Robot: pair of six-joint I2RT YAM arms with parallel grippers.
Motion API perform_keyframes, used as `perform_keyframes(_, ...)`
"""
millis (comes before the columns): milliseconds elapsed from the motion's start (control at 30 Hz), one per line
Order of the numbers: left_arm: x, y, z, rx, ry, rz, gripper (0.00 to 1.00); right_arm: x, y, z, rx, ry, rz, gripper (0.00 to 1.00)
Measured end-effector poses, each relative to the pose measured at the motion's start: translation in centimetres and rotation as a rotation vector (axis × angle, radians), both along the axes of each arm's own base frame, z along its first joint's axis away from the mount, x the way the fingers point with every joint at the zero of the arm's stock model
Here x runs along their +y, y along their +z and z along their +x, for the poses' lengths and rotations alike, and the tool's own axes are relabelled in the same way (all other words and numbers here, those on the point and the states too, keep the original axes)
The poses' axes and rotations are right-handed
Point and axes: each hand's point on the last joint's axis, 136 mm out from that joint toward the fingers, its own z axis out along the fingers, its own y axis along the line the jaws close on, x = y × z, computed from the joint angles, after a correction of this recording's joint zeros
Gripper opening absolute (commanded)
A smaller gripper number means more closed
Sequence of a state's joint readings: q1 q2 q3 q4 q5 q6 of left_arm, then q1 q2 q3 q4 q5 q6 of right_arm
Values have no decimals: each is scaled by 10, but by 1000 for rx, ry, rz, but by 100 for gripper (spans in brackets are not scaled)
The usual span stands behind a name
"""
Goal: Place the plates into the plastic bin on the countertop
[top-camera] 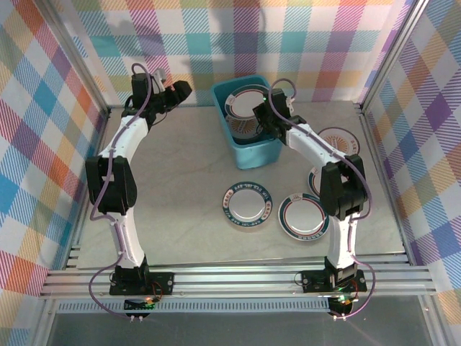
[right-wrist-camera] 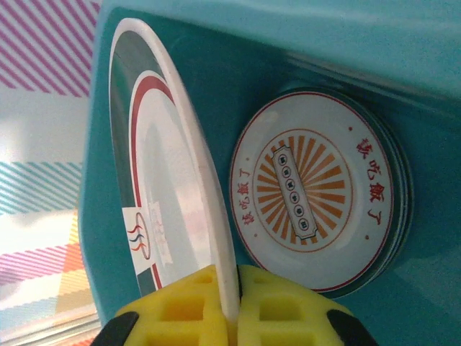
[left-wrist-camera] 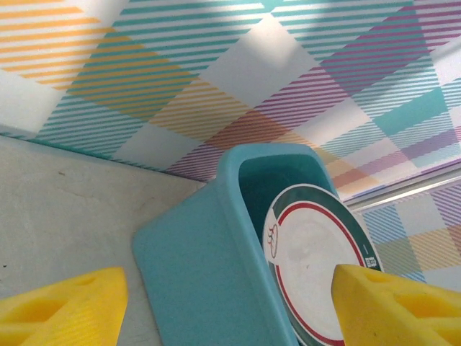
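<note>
The orange sunburst plate lies below the robot's right gripper, so the gripper needs to move down into the teal bin next and release the white plate onto that plate.
The teal plastic bin stands at the back of the countertop. My right gripper reaches into it, shut on the rim of a white plate with a dark green and red rim, which is held tilted on edge. In the right wrist view the fingers pinch that plate above an orange sunburst plate lying on top of a stack of plates in the bin. My left gripper hangs open and empty left of the bin, facing the held plate.
Two patterned-rim plates lie on the countertop in front of the bin. An orange sunburst plate lies to the right, and another plate is partly hidden by the right arm. Plaid walls and aluminium rails enclose the space.
</note>
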State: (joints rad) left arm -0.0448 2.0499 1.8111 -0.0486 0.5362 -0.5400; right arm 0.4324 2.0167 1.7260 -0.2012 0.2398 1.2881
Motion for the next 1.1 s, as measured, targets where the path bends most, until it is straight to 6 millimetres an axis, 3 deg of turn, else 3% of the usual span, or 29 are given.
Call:
perform_keyframes(267, -2, 0, 1, -8, -29, -20, 75, 12, -16, 2, 84, -91, -62, 0)
perform_keyframes(667, 1, 7, 4, -54, -48, -39, 75, 24, -56, 12, 199, -180, -80, 0)
perform_keyframes(1100, 2, -21, 11, -3, -49, -44, 75, 21, -85, 8, 292, -253, -72, 0)
